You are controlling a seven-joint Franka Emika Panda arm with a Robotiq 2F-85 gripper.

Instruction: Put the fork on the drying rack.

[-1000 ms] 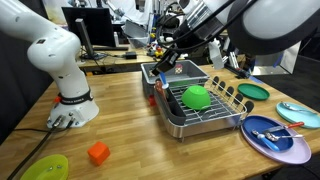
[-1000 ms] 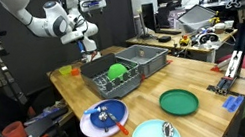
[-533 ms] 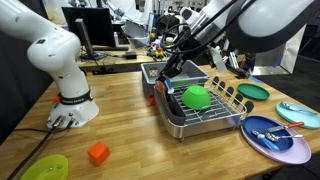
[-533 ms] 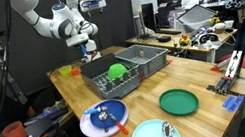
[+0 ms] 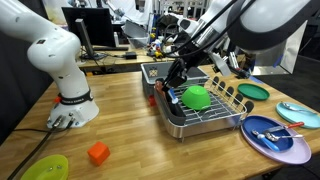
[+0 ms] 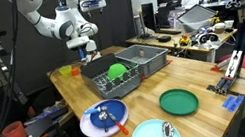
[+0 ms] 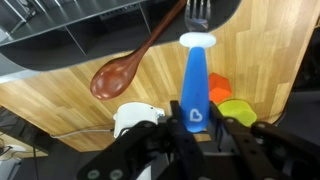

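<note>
The fork's teeth already point into the black holder's end section (image 5: 176,109) (image 7: 220,13) below my gripper, so I should move my gripper down toward that section and release the fork's blue handle.
My gripper (image 7: 195,132) is shut on the blue handle of the fork (image 7: 195,85); its metal tines (image 7: 197,12) point away, over the edge of the silver wire drying rack (image 7: 100,30). In exterior view 1 the gripper (image 5: 172,88) (image 6: 86,51) hangs low at the left side of the drying rack (image 5: 222,118) (image 6: 100,84), in exterior view 2 at its far side. A green bowl (image 5: 196,96) sits in the rack.
A wooden spoon (image 7: 130,65) stands in the rack's utensil holder. A dark grey bin (image 5: 163,70) stands behind the rack. Also there: an orange block (image 5: 98,153), a lime plate (image 5: 45,168), a blue plate (image 5: 275,140) with cutlery, a green plate (image 5: 253,91).
The gripper has come down and moved a little towards the rack's end, still holding the fork. Nothing else has moved.
</note>
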